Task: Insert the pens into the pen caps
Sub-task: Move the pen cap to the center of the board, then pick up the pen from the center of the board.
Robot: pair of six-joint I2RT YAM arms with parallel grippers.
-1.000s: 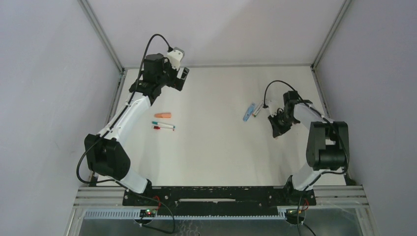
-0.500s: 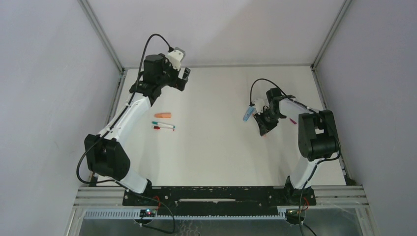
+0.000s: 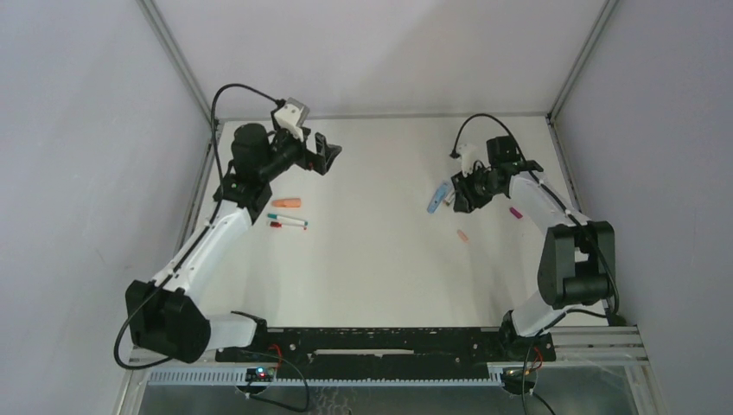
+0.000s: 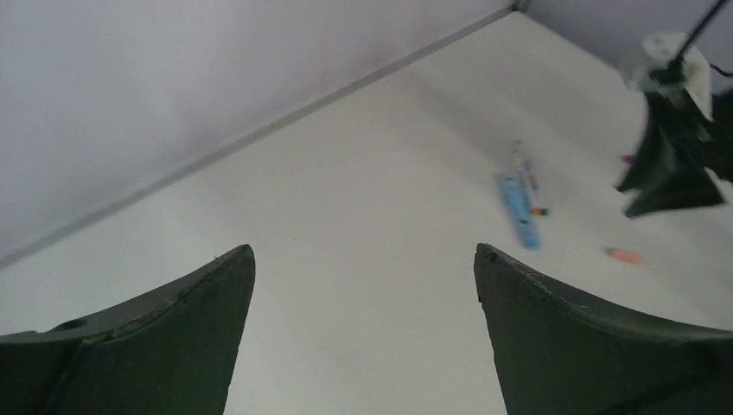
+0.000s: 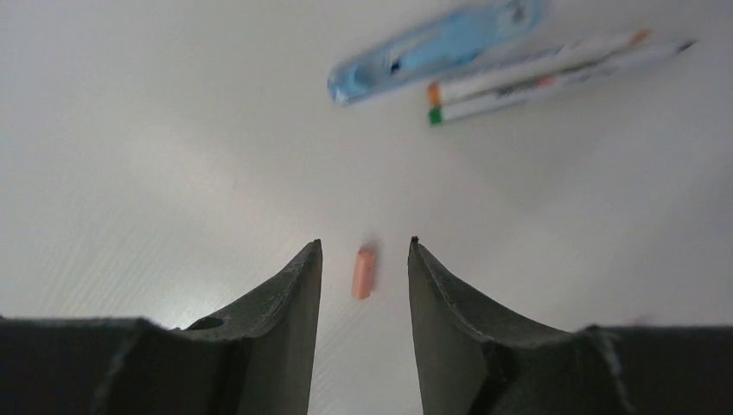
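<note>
The right gripper turns and comes down outward onto the middle of the orange-ended pen (image 3: 449, 197) (image 5: 529, 71) next, as that pen lies below and outward of the open fingers.
A small salmon pen cap (image 5: 364, 272) lies on the table, seen in the gap between my right gripper's (image 5: 363, 242) fingers and touching neither; the jaws stand apart and hold nothing. From above that cap (image 3: 462, 235) lies just nearer than the right gripper (image 3: 456, 201). A long light blue box cutter (image 3: 438, 196) and two pale pens (image 5: 544, 73) with orange and green ends lie side by side beyond it. A magenta cap (image 3: 516, 212) is to the right. On the left are a thick orange tool (image 3: 288, 203) and two pens (image 3: 288, 221). My left gripper (image 3: 331, 156) hangs wide open and empty (image 4: 363, 251).
The table's back edge and the back wall (image 4: 259, 130) run close behind the left gripper. The enclosure's side frame (image 3: 562, 164) stands just right of the right arm. Both arm bases sit at the near edge.
My right gripper has opened and drawn back towards the far side, leaving the salmon cap on the table. The left arm has swung its gripper slightly right.
</note>
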